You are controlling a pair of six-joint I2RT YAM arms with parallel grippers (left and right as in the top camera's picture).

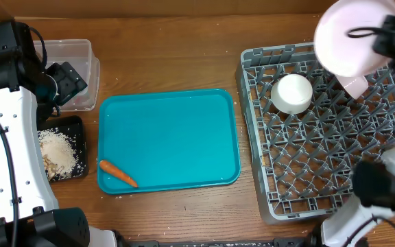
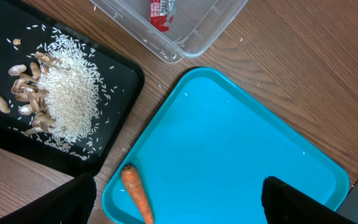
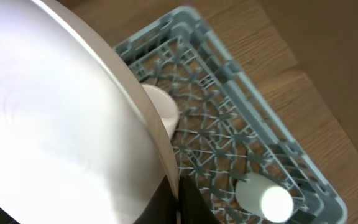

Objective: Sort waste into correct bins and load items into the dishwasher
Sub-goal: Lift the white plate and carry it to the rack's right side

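Observation:
The robot's right gripper will next move back and down to the empty rack wires beside the white bowl and let go of the plate (image 1: 348, 38) there.
My right gripper (image 1: 377, 40) is shut on the rim of a round white plate (image 1: 348, 38) and holds it tilted above the back right of the grey dish rack (image 1: 321, 171). In the right wrist view the plate (image 3: 55, 106) fills the left side, and the fingers (image 3: 179, 196) pinch its edge. A white bowl (image 1: 292, 92) sits in the rack, and a white cup (image 3: 266, 200) shows there too. My left gripper (image 2: 179, 211) is open and empty over the clear tub, left of the teal tray, and its view takes in the orange carrot (image 2: 135, 194), which also shows overhead (image 1: 118, 173).
The teal tray (image 1: 177, 137) lies in the middle. The clear tub (image 2: 191, 31) holds a red wrapper (image 2: 160, 14). The black tray (image 2: 114, 74) holds rice (image 2: 70, 93) and nut shells (image 2: 27, 87). The left arm (image 1: 12, 116) stands over both the clear tub and the black tray.

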